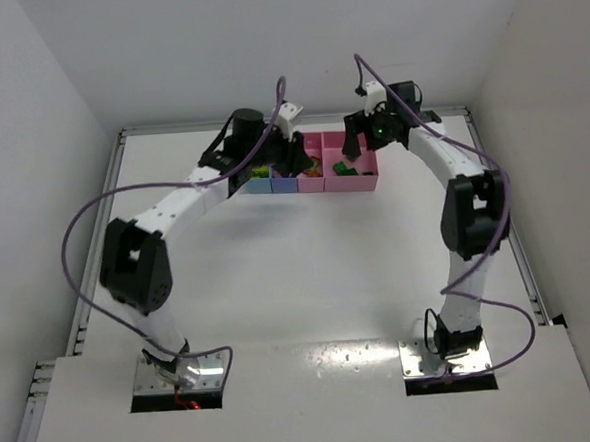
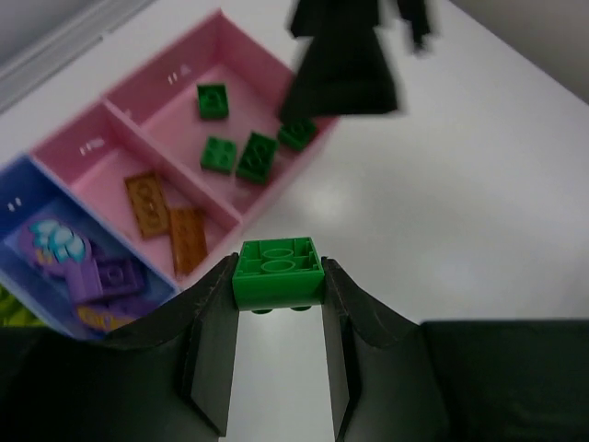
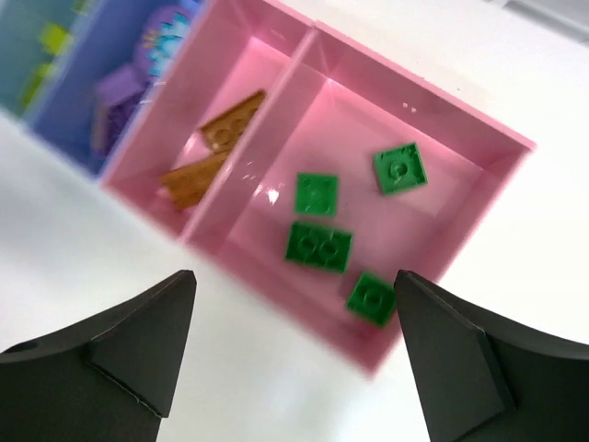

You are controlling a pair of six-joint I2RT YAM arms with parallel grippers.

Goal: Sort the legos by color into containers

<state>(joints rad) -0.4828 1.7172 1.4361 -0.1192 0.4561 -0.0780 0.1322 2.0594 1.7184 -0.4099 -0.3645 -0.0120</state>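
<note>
My left gripper moves outward and to the right in the top view, over the wide pink bin (image 1: 351,161) next, because its bricks match my green one.
My left gripper (image 2: 277,276) is shut on a green lego brick (image 2: 276,273) and holds it above the white table, just in front of the bins. The wide pink bin (image 2: 175,106) holds several green bricks (image 2: 256,157). The narrow pink bin (image 2: 92,175) holds two orange plates (image 2: 147,204). The blue-purple bin (image 2: 28,198) holds purple bricks (image 2: 115,276). My right gripper (image 3: 294,285) is open and empty over the front wall of the wide pink bin (image 3: 423,89), above the green bricks (image 3: 317,247). In the top view both grippers, left (image 1: 293,159) and right (image 1: 354,149), hover at the bin row (image 1: 363,184).
The light blue bin (image 3: 37,55) at the row's left end holds yellow-green pieces. The right gripper shows as a dark shape (image 2: 345,64) in the left wrist view, beside the wide pink bin. White walls close the table (image 1: 308,270) in at the back and sides.
</note>
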